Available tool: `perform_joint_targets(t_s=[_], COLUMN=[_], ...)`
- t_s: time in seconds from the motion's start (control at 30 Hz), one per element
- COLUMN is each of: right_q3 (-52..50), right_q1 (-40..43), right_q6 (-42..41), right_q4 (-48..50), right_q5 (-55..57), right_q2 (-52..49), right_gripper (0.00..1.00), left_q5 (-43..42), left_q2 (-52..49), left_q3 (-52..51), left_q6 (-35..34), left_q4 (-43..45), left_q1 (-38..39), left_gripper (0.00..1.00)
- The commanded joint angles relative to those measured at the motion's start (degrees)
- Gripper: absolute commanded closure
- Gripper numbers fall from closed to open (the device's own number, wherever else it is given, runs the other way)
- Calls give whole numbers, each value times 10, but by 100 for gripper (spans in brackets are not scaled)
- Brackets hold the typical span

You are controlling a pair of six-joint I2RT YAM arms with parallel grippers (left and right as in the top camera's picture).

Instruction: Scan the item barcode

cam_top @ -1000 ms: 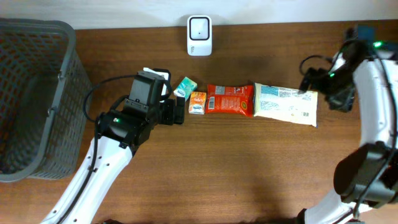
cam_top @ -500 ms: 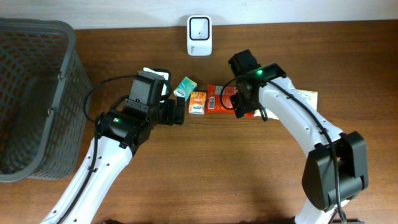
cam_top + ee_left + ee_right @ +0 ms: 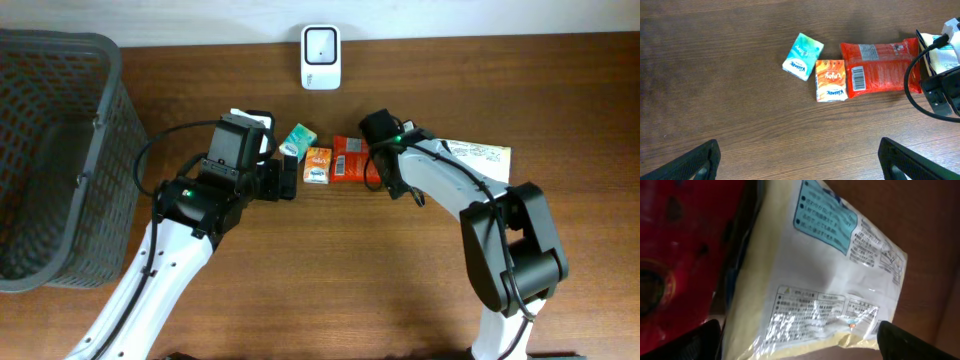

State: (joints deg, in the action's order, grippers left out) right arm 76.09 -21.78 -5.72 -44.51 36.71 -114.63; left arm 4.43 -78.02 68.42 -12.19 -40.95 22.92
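Note:
Next, my right gripper moves down onto the cream packet's edge (image 3: pixel 742 315) by the red packet (image 3: pixel 680 245) and closes on it, as that edge already lies between its open fingers.
Four items lie in a row on the wooden table: a teal tissue pack (image 3: pixel 298 138), an orange pack (image 3: pixel 318 163), a red packet (image 3: pixel 350 158) and a cream packet (image 3: pixel 482 160). In the left wrist view the red packet (image 3: pixel 879 66) shows its barcode (image 3: pixel 858 80) face up. The white scanner (image 3: pixel 321 45) stands at the back edge. My left gripper (image 3: pixel 286 178) hovers open just left of the small packs, holding nothing. My right gripper (image 3: pixel 800 347) is open close above the cream packet (image 3: pixel 830 280), with the red packet (image 3: pixel 680 245) at its left. Its arm (image 3: pixel 385 150) covers the red packet's right half.
A grey mesh basket (image 3: pixel 100 60) takes up the table's left side. A black cable (image 3: pixel 160 140) loops from the left arm. The right arm's elbow (image 3: pixel 515 215) reaches over the table in front of the cream packet.
The right arm has swung from the far right edge leftwards across the cream packet to above the red packet's right end. The left arm and the items have not moved.

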Motion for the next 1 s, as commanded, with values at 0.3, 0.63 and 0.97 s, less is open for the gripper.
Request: perform_joint_targets(t_s=[0.3, 0.63, 0.97], right_q3=[-51, -12, 313], right_q1=[67, 80, 132], right_q6=[-1, -55, -83], right_q4=[116, 76, -158], right_q5=[-30, -91, -361], right_q2=[-13, 5, 40], right_gripper=[26, 96, 96], left_q5=[-6, -6, -6], left_q2=[-1, -1, -1], left_q3=[2, 2, 2], left_q6=[-1, -2, -2], left_q4=[1, 1, 1], left_q1=[2, 2, 2], left_gripper=[1, 1, 1])
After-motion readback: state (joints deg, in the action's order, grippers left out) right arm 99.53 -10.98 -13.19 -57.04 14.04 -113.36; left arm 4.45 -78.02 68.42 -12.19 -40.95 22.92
